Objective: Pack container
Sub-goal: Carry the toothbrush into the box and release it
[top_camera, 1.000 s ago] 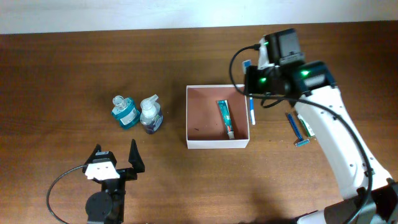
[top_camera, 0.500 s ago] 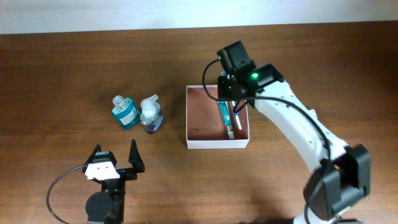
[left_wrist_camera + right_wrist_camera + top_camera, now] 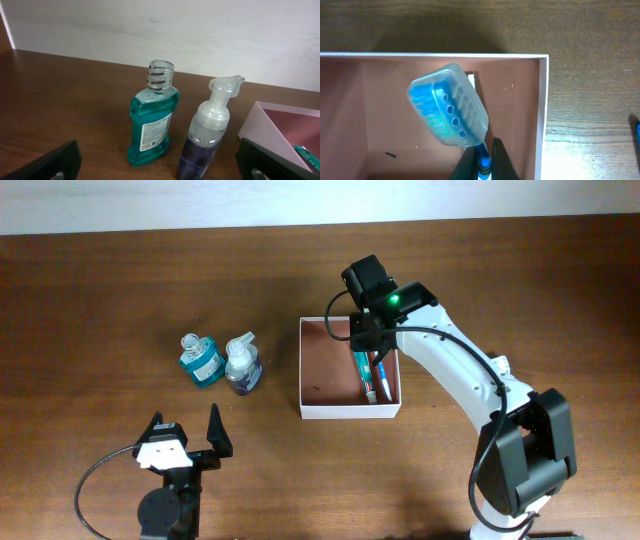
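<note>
The toothbrush's capped head (image 3: 449, 111) is still sitting raised. My right gripper will next lower the blue toothbrush slightly toward the container's bottom (image 3: 503, 117) beside the green toothpaste tube and let it go.
The container (image 3: 325, 370), a shallow white-walled box with a reddish-brown floor, sits mid-table. A green toothpaste tube (image 3: 362, 372) lies inside it. My right gripper (image 3: 373, 343) hangs over the container's right half, shut on a blue toothbrush (image 3: 381, 377) that points down into it. In the right wrist view the toothbrush's clear capped head (image 3: 449, 111) sticks out past the shut gripper (image 3: 482, 161), above the container floor (image 3: 380, 110). My left gripper (image 3: 185, 442) rests open and empty near the front left.
A teal mouthwash bottle (image 3: 202, 360) and a purple pump bottle (image 3: 243, 364) stand left of the container; the left wrist view shows both bottles (image 3: 152, 120) (image 3: 207, 135) ahead of the open gripper (image 3: 160, 167). A blue item (image 3: 637, 125) lies right of the container.
The right arm swung left from beside the container to above its right half, carrying the toothbrush, and lowered it inside. The left arm has stayed still.
</note>
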You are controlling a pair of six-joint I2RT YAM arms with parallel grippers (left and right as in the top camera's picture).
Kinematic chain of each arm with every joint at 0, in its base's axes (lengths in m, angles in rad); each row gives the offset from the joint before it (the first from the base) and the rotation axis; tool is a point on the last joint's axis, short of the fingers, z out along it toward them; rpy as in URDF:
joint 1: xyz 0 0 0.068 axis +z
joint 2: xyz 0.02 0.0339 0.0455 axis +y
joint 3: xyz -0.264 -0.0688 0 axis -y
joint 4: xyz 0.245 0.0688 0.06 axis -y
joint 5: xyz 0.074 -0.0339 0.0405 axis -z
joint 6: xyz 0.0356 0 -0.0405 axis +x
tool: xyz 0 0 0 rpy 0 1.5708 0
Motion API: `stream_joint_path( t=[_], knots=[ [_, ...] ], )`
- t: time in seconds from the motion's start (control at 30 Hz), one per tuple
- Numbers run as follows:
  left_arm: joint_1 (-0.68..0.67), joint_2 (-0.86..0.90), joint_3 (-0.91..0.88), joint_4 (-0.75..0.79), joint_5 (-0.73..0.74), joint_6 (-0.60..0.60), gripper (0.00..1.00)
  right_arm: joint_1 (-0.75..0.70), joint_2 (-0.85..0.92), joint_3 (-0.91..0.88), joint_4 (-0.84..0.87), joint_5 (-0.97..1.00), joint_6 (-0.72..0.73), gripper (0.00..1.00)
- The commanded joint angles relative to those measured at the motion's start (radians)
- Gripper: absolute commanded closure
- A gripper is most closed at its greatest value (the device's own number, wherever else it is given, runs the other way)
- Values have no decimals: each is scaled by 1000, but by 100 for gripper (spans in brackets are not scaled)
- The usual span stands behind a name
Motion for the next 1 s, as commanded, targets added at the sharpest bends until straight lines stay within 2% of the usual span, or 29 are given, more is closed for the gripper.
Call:
stream_joint_path(
  t=[0.0,0.63,0.67,0.73,0.97],
  knots=[
    [1,2,-4,2,-11,16,1,5,12,9,-9,12,12,96],
    [1,2,-4,2,-11,16,1,5,13,-56,13,9,35,96],
    [1,2,-4,2,-11,16,1,5,13,-56,13,9,34,92],
    [1,2,-4,2,-11,16,1,5,13,-56,13,9,34,65],
    [1,2,-4,2,-11,16,1,5,12,-56,19,10,24,63]
  ],
)
